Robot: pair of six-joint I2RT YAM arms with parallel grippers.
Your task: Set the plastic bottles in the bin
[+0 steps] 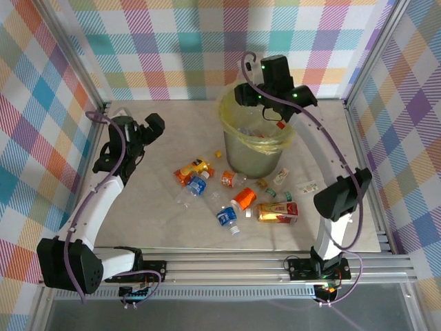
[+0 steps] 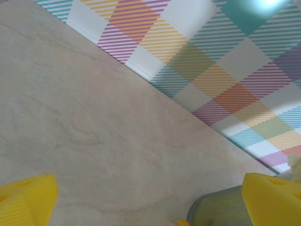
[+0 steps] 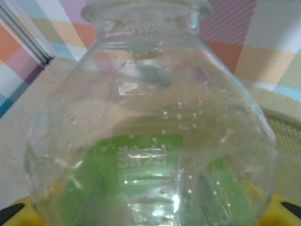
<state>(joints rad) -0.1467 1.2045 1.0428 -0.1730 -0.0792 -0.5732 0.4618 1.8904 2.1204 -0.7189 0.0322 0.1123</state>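
Observation:
My right gripper moves down slightly toward the yellowish liner next and lets go of the clear plastic bottle over the bin's opening, since the bin's opening (image 1: 253,123) is below the gripper.
My right gripper (image 1: 267,110) hangs over the mouth of the bin (image 1: 251,157), a pale-green bucket with a yellowish liner. It is shut on a clear plastic bottle (image 3: 150,117) with a green label, which spans the gap between its yellow fingers (image 3: 14,209). Several plastic bottles lie on the table in front of the bin: an orange-yellow one (image 1: 192,169), a blue-labelled one (image 1: 198,183), another blue one (image 1: 226,218) and an orange one (image 1: 243,198), along with a red-gold drink container. My left gripper (image 1: 153,128) is open at the left of the table with nothing between its fingers (image 2: 26,200).
The bin's base (image 2: 218,209) sits at the lower right of the left wrist view, with a small yellow cap (image 2: 182,222) beside it. That yellow cap (image 1: 218,154) lies left of the bin. Checked walls and metal posts enclose the table.

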